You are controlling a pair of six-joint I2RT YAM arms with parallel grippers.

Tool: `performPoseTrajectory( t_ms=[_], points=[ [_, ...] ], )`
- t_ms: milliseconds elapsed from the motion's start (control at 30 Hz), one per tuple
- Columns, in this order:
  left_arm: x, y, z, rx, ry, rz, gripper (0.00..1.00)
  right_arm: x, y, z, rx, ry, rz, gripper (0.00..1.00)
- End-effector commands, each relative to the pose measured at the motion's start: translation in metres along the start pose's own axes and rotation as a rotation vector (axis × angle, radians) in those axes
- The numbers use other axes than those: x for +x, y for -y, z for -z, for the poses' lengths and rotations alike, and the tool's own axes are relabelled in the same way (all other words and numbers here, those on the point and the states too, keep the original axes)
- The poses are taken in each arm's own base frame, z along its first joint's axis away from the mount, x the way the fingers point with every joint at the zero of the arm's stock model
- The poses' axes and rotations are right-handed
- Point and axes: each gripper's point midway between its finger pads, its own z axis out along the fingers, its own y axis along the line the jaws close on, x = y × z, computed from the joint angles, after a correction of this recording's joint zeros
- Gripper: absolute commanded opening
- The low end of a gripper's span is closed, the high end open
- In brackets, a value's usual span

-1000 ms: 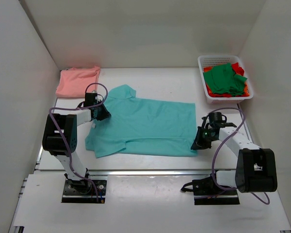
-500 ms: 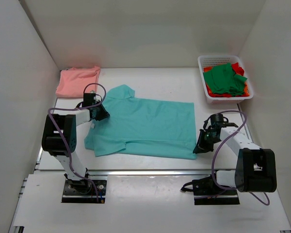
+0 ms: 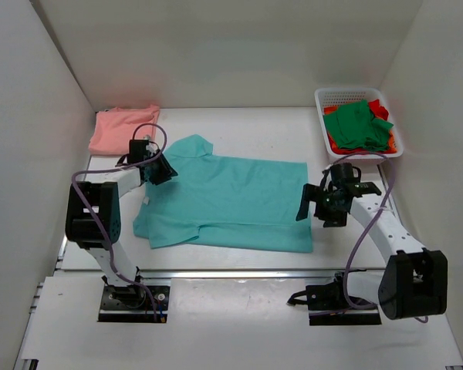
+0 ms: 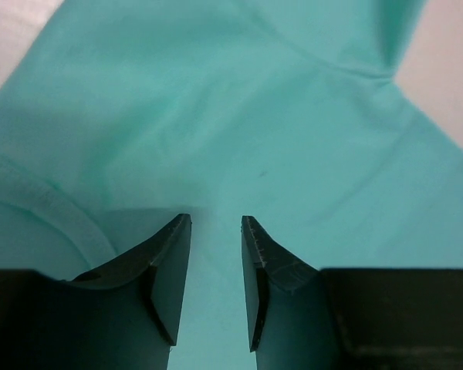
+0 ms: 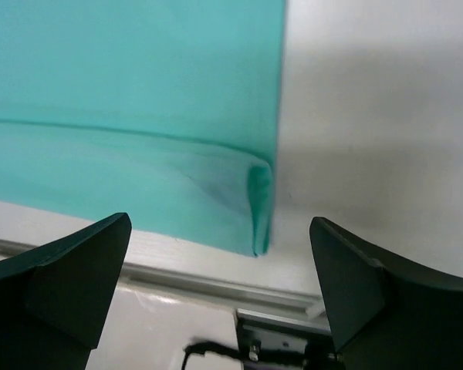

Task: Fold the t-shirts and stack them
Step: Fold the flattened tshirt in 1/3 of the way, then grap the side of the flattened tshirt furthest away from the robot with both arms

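My left gripper is to rise, move outward and come down onto the sleeve's edge facing the folded salmon-pink t-shirt [image 3: 123,129], because the far sleeve still sticks out unfolded.
A teal t-shirt [image 3: 231,199] lies spread flat mid-table, collar toward the left; its near edge is folded over in a narrow strip. My left gripper [image 3: 162,170] hovers over its collar and shoulder. In the left wrist view the left gripper [image 4: 216,223] is open by a narrow gap, with only teal cloth [image 4: 239,116] below. My right gripper [image 3: 314,206] stands wide open above the shirt's near right corner [image 5: 258,202], holding nothing. A folded salmon-pink t-shirt [image 3: 123,129] rests at the back left.
A white mesh basket [image 3: 321,96] at the back right holds a dark green shirt [image 3: 359,123] over a red one [image 3: 380,106]. White walls close in the table on three sides. The table's metal front rail [image 5: 216,281] runs just below the shirt's corner.
My right gripper has opened wide, let go of the shirt's near right corner and risen toward the back. My left gripper has opened slightly and shifted back a little.
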Motion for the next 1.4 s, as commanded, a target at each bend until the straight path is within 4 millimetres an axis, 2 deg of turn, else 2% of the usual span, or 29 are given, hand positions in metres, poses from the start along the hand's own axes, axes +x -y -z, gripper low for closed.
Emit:
performPoseTrajectory(
  t_ms=[0, 33, 67, 100, 133, 200, 233, 267, 300, 333, 367, 400, 433, 533, 567, 600, 633, 667, 700, 733, 767, 833, 867, 1167, 1200, 1233, 1267, 1300, 1367],
  points=[
    [-0.052, 0.048, 0.041, 0.136, 0.137, -0.079, 0.44, -0.049, -0.014, 0.022, -0.014, 0.207, 0.064, 0.99],
    [-0.061, 0.056, 0.046, 0.148, 0.165, -0.091, 0.45, -0.057, -0.013, 0.024, -0.027, 0.239, 0.057, 0.99],
    [-0.074, 0.062, 0.051, 0.154, 0.204, -0.124, 0.46, -0.068, -0.024, 0.026, -0.088, 0.294, 0.072, 0.99],
    [-0.081, 0.058, 0.051, 0.137, 0.229, -0.145, 0.47, -0.084, -0.029, 0.03, -0.133, 0.364, 0.071, 0.99],
    [-0.096, 0.066, 0.055, 0.132, 0.27, -0.175, 0.5, -0.094, -0.031, 0.029, -0.15, 0.404, 0.065, 0.98],
    [-0.112, 0.066, 0.044, 0.113, 0.282, -0.212, 0.52, -0.105, -0.033, 0.026, -0.156, 0.427, 0.078, 0.82],
    [-0.124, 0.073, 0.043, 0.118, 0.294, -0.239, 0.52, -0.113, -0.034, 0.022, -0.162, 0.424, 0.088, 0.72],
    [-0.132, 0.073, 0.034, 0.109, 0.281, -0.264, 0.51, -0.118, -0.037, 0.018, -0.174, 0.412, 0.094, 0.51],
    [-0.131, 0.061, 0.018, 0.079, 0.242, -0.255, 0.51, -0.123, -0.039, 0.013, -0.187, 0.392, 0.086, 0.21],
    [-0.137, 0.062, 0.006, 0.071, 0.231, -0.271, 0.51, -0.126, -0.043, 0.011, -0.208, 0.389, 0.1, 0.08],
    [-0.145, 0.061, -0.001, 0.053, 0.232, -0.296, 0.51, -0.13, -0.044, 0.006, -0.22, 0.383, 0.098, 0.0],
    [-0.157, 0.062, -0.002, 0.041, 0.253, -0.3, 0.52, -0.135, -0.046, 0.003, -0.224, 0.38, 0.096, 0.0],
    [-0.155, 0.055, -0.014, 0.022, 0.235, -0.309, 0.52, -0.137, -0.048, 0.003, -0.228, 0.387, 0.106, 0.0],
    [-0.177, 0.054, -0.03, -0.005, 0.272, -0.346, 0.55, -0.144, -0.055, -0.005, -0.23, 0.39, 0.128, 0.0],
    [-0.174, 0.048, -0.042, -0.018, 0.253, -0.364, 0.57, -0.149, -0.055, -0.004, -0.231, 0.403, 0.132, 0.0],
    [-0.18, 0.052, -0.043, -0.019, 0.258, -0.374, 0.57, -0.149, -0.057, -0.007, -0.235, 0.395, 0.132, 0.0],
    [-0.183, 0.048, -0.052, -0.029, 0.25, -0.388, 0.57, -0.151, -0.055, -0.007, -0.237, 0.396, 0.126, 0.0],
    [-0.176, 0.049, -0.066, -0.029, 0.211, -0.4, 0.58, -0.153, -0.057, -0.008, -0.242, 0.395, 0.134, 0.0],
    [-0.178, 0.053, -0.067, -0.021, 0.193, -0.408, 0.59, -0.155, -0.054, -0.011, -0.241, 0.398, 0.125, 0.0],
    [-0.17, 0.048, -0.079, -0.026, 0.151, -0.407, 0.59, -0.156, -0.052, -0.013, -0.242, 0.393, 0.117, 0.0],
    [-0.173, 0.051, -0.086, -0.019, 0.147, -0.416, 0.6, -0.157, -0.053, -0.015, -0.242, 0.393, 0.123, 0.01],
    [-0.167, 0.056, -0.094, -0.018, 0.116, -0.437, 0.6, -0.154, -0.05, -0.021, -0.242, 0.374, 0.116, 0.02],
    [-0.161, 0.052, -0.1, -0.034, 0.098, -0.451, 0.6, -0.157, -0.052, -0.021, -0.248, 0.379, 0.116, 0.03],
    [-0.135, 0.052, -0.108, -0.001, -0.016, -0.441, 0.55, -0.181, -0.027, -0.041, -0.118, 0.383, 0.034, 0.14],
    [-0.135, 0.052, -0.105, 0.001, -0.018, -0.434, 0.51, -0.188, -0.027, -0.039, -0.11, 0.405, 0.032, 0.16],
    [-0.132, 0.051, -0.107, 0.012, -0.029, -0.431, 0.36, -0.192, -0.023, -0.042, -0.085, 0.412, 0.015, 0.17],
    [-0.131, 0.049, -0.107, 0.007, -0.033, -0.416, 0.14, -0.195, -0.023, -0.046, -0.08, 0.408, 0.0, 0.22],
    [-0.131, 0.047, -0.107, 0.012, -0.038, -0.407, 0.02, -0.198, -0.024, -0.047, -0.072, 0.414, -0.01, 0.29],
    [-0.129, 0.048, -0.107, 0.016, -0.043, -0.389, 0.0, -0.206, -0.023, -0.05, -0.054, 0.438, -0.034, 0.35]
  ],
)
